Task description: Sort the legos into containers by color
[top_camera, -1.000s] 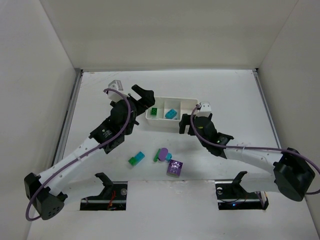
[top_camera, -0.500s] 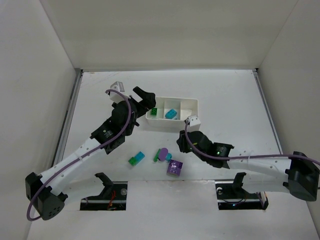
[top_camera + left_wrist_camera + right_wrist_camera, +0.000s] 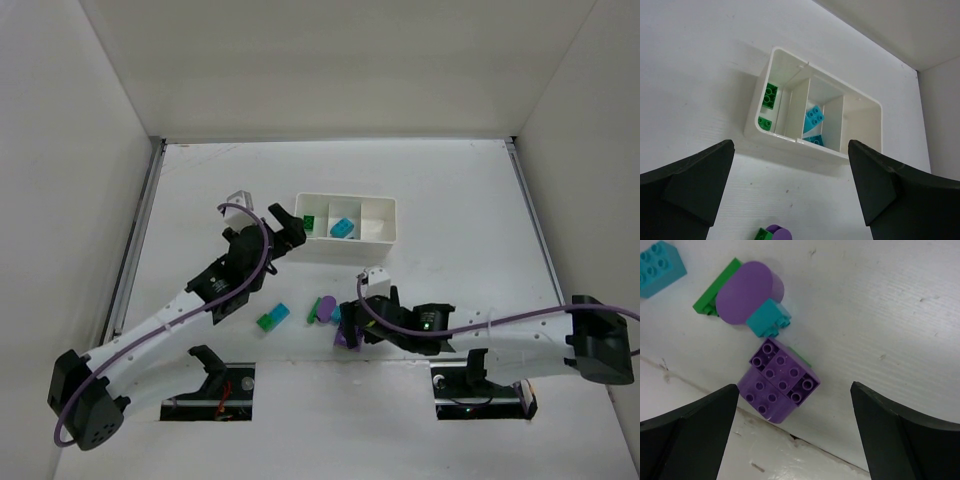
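Note:
My right gripper should lower its open fingers around the rounded near purple block (image 3: 346, 338), clear of the teal piece, then close.
The white tray (image 3: 390, 222) stands at the table's middle back, with green bricks (image 3: 769, 95) in its left compartment and teal bricks (image 3: 813, 117) in the middle one. On the table lie a green-and-teal brick (image 3: 272, 318), a purple disc piece with green and teal parts (image 3: 323, 309) and a purple block (image 3: 346, 338). My right gripper (image 3: 352, 328) is open above the purple block (image 3: 778, 380), which lies between its fingers. My left gripper (image 3: 285, 226) is open and empty, just left of the tray.
A small white bracket (image 3: 235, 200) sits on my left wrist. White walls close in the table on three sides. The table's near edge runs just below the purple block (image 3: 805, 442).
My right arm has swung from the tray's right end down to the purple block at the front. My left gripper has drawn back a little from the tray.

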Motion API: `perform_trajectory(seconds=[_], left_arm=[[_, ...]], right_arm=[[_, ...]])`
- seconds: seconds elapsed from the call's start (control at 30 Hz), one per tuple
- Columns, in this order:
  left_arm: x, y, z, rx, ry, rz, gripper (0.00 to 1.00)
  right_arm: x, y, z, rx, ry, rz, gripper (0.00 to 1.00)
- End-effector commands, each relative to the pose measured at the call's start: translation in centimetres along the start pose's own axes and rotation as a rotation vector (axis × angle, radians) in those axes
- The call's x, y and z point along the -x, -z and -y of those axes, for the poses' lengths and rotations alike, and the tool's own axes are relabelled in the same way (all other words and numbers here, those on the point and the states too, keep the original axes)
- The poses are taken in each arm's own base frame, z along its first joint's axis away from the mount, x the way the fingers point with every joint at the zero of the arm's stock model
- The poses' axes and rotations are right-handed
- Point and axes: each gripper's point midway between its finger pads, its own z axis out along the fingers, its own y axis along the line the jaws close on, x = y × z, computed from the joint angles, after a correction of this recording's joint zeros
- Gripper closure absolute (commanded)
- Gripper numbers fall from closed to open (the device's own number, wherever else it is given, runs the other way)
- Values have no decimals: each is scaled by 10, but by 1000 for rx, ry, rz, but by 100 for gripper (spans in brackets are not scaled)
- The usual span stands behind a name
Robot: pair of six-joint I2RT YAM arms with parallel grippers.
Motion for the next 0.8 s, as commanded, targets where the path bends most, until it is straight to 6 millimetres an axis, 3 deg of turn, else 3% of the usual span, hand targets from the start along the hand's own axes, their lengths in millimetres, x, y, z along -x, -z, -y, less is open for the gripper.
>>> perform_trajectory(seconds=[0.0, 0.27, 0.43, 0.6, 0.77], left_arm=[[9, 8, 0, -29, 0, 35, 0], [-4, 12, -11, -9, -34, 12, 0], [-20, 13, -22, 7, -61, -20, 0], [-32, 13, -31, 21, -66, -42, 0], [-36, 15, -32, 15, -76, -50, 0]], right_arm=[[-6, 2, -24, 36, -32, -46, 0], [-14, -16, -42, 53, -23, -68, 0], [-21, -28, -37, 26, -22, -72, 0], [-15, -40, -33, -4, -31, -41, 0], [-14, -46, -31, -23, -27, -32, 6]])
